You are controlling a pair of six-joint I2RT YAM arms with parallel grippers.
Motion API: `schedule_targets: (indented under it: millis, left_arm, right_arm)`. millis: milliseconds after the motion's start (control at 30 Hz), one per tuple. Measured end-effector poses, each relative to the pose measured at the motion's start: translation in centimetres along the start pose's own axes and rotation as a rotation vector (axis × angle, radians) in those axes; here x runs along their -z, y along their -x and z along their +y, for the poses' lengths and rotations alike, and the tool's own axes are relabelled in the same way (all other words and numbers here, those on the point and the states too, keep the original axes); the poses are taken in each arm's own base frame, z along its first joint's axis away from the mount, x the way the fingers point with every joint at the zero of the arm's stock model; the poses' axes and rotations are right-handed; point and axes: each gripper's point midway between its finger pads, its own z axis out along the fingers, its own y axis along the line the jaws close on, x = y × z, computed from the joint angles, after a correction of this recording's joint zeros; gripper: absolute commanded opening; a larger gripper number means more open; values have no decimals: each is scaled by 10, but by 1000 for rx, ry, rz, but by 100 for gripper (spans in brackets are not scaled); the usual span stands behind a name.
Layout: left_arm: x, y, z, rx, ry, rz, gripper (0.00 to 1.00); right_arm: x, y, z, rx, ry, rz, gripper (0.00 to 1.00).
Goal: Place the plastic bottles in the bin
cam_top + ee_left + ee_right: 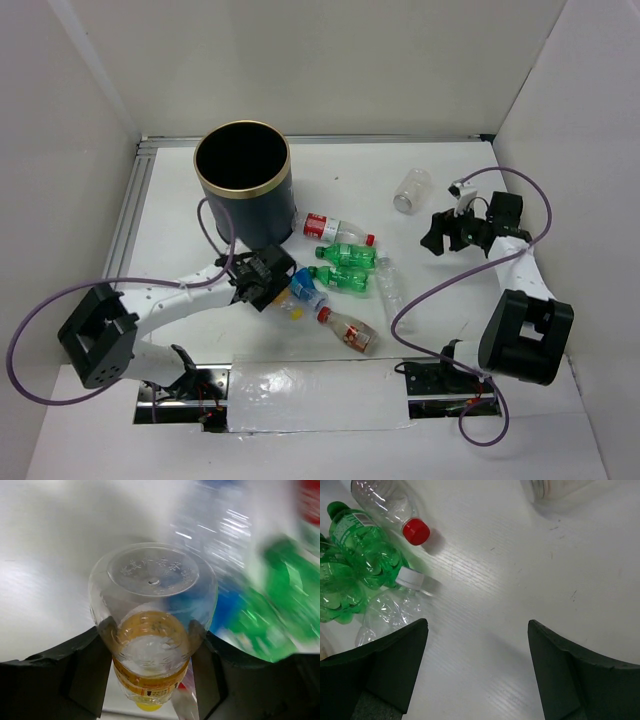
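Observation:
Next, the left gripper lifts the clear yellow-label bottle up and outward over the bin's gold rim and releases it. The bin's opening (pixel 242 157) is higher and outward of the gripper.
The dark bin (pixel 242 190) with a gold rim stands at the back left. My left gripper (pixel 268 283) is shut on a clear bottle with a yellow label (pixel 152 605), its base towards the wrist camera, and the fingers (pixel 87 670) press both its sides. Beside it lie a blue-label bottle (pixel 306 291), two green bottles (pixel 349 254) (pixel 340 278), two red-label bottles (pixel 333 229) (pixel 348 331) and a plain clear one (pixel 390 285). Another clear bottle (pixel 411 190) lies far right. My right gripper (pixel 441 236) is open and empty above bare table (pixel 477 630).
The right wrist view shows the green bottles (pixel 362 545), a red-capped bottle (pixel 390 502) and a white-capped clear bottle (pixel 387 612) to the left of the open fingers. White walls enclose the table. Cables loop beside both arms.

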Motion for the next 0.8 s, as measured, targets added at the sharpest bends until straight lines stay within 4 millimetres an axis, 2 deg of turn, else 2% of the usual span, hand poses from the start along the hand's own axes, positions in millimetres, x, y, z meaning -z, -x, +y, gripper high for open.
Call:
schedule_targets:
  millis: [33,100,233,300,367,400,467,500,567,633,667,700,733,800]
  left_arm:
    - [12,-1,-16,-1,-52,6,0]
    - [50,-1,-50,-157,-181,-16,0]
    - [158,2,-132,-391,-527,-96,0]
    - [208,21,-165,-442,-663,-194,0]
    - [242,56,-188,-457,-732,-321,0]
    - [253,79,-198,-451,-743,-395,0]
    - [262,130,-211,-409,-732,-533,0]
    - [260,155,-215,-383,-708,-593,1]
    - [251,210,-221,-329,-637,-705,2]
    - [234,251,-222,-293,-558,-768,4]
    - [224,269,-221,-274,-521,-789,7]
    - [214,284,-221,-260,-488,-803,7]
    - [203,295,-220,-255,-458,-811,7]
    - [177,313,-216,-256,-397,-809,10]
  right_arm:
    - [1,4,0,15,5,-6,87]
    - [2,11,-1,32,2,-12,92]
    - [-6,35,-19,-51,-53,-19,96]
    - [-17,53,-34,-136,-76,-30,99]
    - [-31,73,-48,-226,-87,-40,99]
    - [-40,84,-56,-275,-90,-47,99]
    - [-59,99,-66,-369,-94,-49,99]
    - [-68,103,-69,-405,-94,-46,99]
    - [-92,110,-75,-485,-96,-31,99]
    - [-112,109,-80,-546,-115,-6,99]
    - [-122,106,-82,-577,-130,10,99]
    - [-124,104,-83,-606,-149,18,99]
    - [-137,99,-85,-628,-157,39,99]
    - [-148,91,-87,-672,-180,66,99]
